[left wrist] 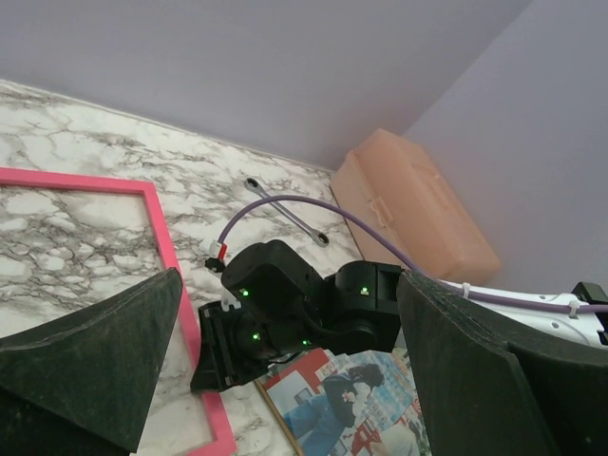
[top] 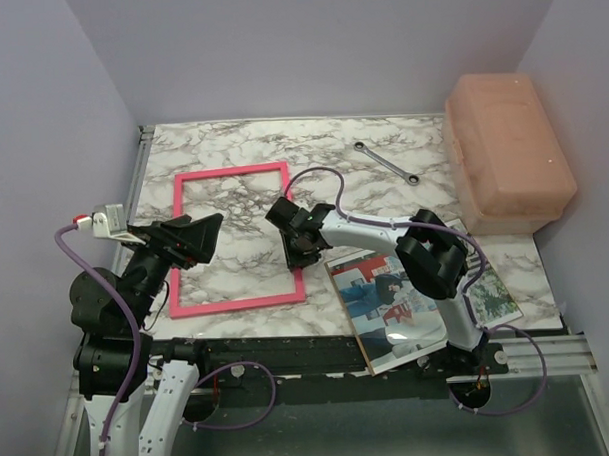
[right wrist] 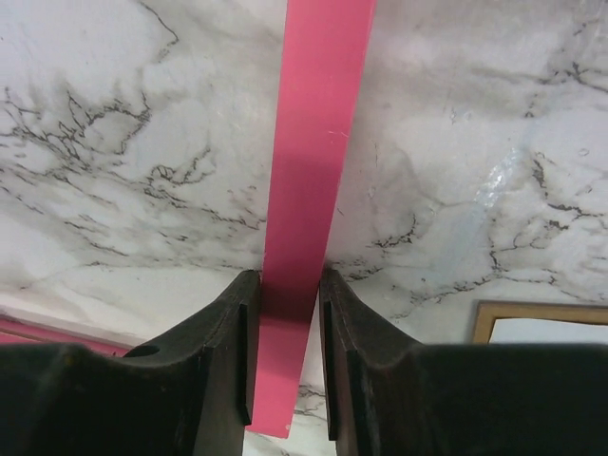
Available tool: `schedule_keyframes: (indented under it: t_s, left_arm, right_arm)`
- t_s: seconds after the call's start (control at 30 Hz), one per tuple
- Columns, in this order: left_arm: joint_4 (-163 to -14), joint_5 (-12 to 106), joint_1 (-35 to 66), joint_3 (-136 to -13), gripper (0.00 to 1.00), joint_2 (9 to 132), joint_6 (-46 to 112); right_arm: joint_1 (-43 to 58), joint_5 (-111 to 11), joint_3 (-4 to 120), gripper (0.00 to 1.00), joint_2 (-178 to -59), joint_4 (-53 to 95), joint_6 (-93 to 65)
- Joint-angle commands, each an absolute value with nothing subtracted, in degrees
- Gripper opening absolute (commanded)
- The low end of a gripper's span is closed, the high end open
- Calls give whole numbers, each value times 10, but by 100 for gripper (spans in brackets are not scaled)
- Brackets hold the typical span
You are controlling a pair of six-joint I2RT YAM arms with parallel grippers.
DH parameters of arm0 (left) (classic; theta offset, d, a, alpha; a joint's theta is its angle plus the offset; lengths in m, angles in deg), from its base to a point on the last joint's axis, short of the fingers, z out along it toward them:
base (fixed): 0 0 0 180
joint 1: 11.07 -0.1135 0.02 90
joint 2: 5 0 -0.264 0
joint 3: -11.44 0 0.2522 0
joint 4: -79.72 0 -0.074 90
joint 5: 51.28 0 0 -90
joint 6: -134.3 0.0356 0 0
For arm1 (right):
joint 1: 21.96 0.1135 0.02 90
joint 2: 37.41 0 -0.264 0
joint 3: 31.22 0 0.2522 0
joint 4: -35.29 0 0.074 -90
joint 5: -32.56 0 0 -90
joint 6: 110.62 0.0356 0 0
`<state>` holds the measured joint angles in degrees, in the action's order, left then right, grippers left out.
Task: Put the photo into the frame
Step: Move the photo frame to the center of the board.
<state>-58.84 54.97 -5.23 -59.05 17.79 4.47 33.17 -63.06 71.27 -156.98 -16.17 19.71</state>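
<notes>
The frame slides outward and to the right in the top view next, then gets released, since bare marble by the wrench lies outward of my right gripper.
The pink frame lies face up on the marble table, left of centre. My right gripper is at its right bar near the front corner. In the right wrist view the two fingers press on either side of the pink bar. The photo lies face up at the front right, partly under my right arm, with a brown edge along its left side; it also shows in the left wrist view. My left gripper is open and empty above the frame's left side.
A metal wrench lies at the back of the table. A peach plastic box stands at the back right corner. The photo overhangs the table's near edge by the black rail. Walls close in on three sides.
</notes>
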Motion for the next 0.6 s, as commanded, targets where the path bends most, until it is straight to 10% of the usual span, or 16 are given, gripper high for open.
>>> schedule_keyframes:
  t_s: [0.0, 0.57]
  left_arm:
    - [-578, 560, -53, -595, 99, 183, 55]
    - [-562, 553, -52, -610, 98, 194, 76]
  right_arm:
    - [335, -677, 754, 21, -1599, -188, 186]
    - [202, -622, 819, 19, -1633, -184, 171]
